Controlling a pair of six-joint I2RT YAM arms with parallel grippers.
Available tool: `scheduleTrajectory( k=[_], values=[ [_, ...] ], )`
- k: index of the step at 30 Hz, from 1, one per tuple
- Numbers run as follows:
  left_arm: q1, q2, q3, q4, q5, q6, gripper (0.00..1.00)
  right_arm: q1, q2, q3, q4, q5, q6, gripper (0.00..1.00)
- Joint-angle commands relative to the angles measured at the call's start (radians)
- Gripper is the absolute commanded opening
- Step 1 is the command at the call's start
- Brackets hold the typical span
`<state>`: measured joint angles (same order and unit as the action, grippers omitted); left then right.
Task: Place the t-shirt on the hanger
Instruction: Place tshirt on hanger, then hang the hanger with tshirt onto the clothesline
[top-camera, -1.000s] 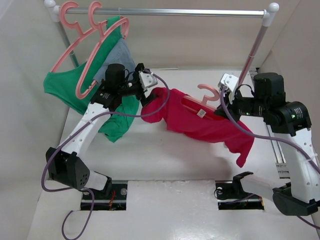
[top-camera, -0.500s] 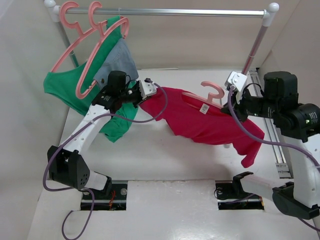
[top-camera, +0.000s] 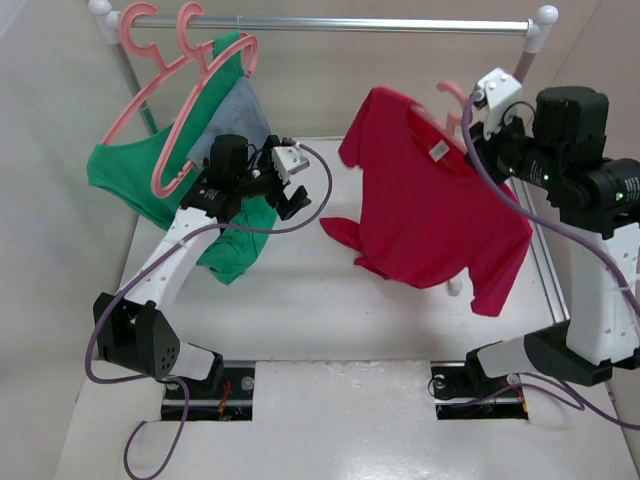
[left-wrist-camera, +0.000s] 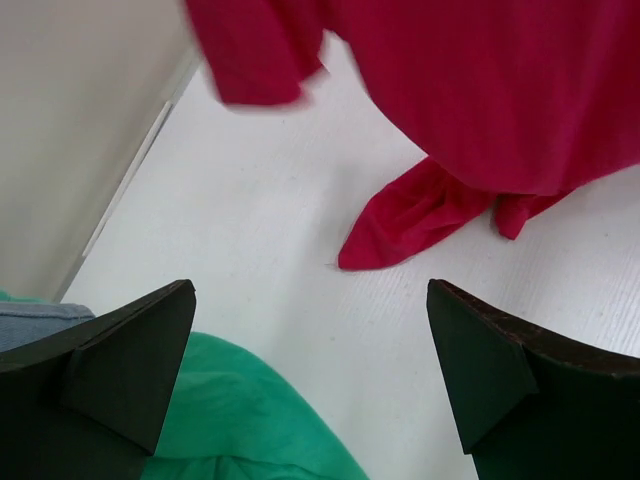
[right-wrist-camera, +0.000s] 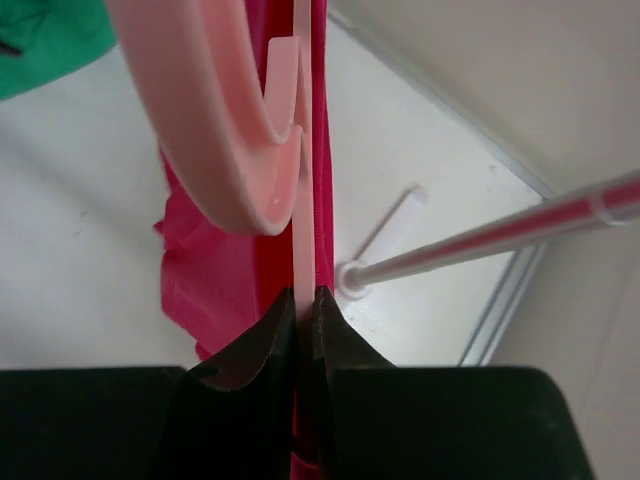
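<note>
My right gripper moves outward and turns next, bringing the hanger's hook over the bar's bare end (top-camera: 508, 27), then lets go, since the hook is still off the bar.
The crimson t-shirt (top-camera: 430, 205) hangs on the pink hanger (top-camera: 455, 97), lifted high at the right under the rail, its white neck label facing the camera. Its hem trails down to the table. My right gripper (top-camera: 478, 128) is shut on the hanger's thin frame (right-wrist-camera: 303, 200) with the shirt (right-wrist-camera: 215, 270) beside it; the curled hook (right-wrist-camera: 215, 110) rises just ahead of the jaws. My left gripper (top-camera: 298, 200) is open and empty, left of the shirt, above the table. In the left wrist view the shirt's hem (left-wrist-camera: 420, 205) lies ahead of the spread fingers (left-wrist-camera: 130, 360).
A metal clothes rail (top-camera: 330, 24) spans the back on two posts. Two pink hangers (top-camera: 170, 60) at its left end bear a green garment (top-camera: 130, 175) and a grey-blue one (top-camera: 235, 115). The green cloth (left-wrist-camera: 240, 420) lies under my left gripper. The right post (right-wrist-camera: 500, 240) is near my right gripper.
My right gripper has raised the hanger and shirt up toward the rail. My left gripper has opened and now stands apart from the shirt's sleeve.
</note>
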<state>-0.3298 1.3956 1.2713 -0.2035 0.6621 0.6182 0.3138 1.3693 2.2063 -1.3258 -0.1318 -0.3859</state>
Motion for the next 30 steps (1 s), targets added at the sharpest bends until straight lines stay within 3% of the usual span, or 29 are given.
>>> scheduleTrajectory(
  k=[1,4,8,19,23,30],
  values=[
    [0.005,-0.035,0.048,0.029,0.056,-0.058,1.0,-0.024,0.03,0.173,0.082,0.205,0.07,0.0],
    [-0.014,-0.055,0.02,0.029,0.068,-0.058,1.0,-0.044,0.086,0.277,0.118,0.268,0.09,0.0],
    [-0.023,-0.079,-0.019,0.019,0.068,-0.058,1.0,-0.044,0.065,0.291,0.235,0.316,0.114,0.0],
    [-0.032,-0.119,-0.089,0.047,0.068,-0.077,1.0,-0.044,0.039,0.161,0.494,0.455,0.136,0.0],
    [-0.032,-0.138,-0.109,0.056,0.068,-0.086,1.0,-0.053,0.073,0.152,0.504,0.455,0.145,0.0],
    [-0.041,-0.179,-0.145,0.056,0.068,-0.077,1.0,-0.113,0.073,-0.051,0.605,0.388,0.211,0.0]
  ],
)
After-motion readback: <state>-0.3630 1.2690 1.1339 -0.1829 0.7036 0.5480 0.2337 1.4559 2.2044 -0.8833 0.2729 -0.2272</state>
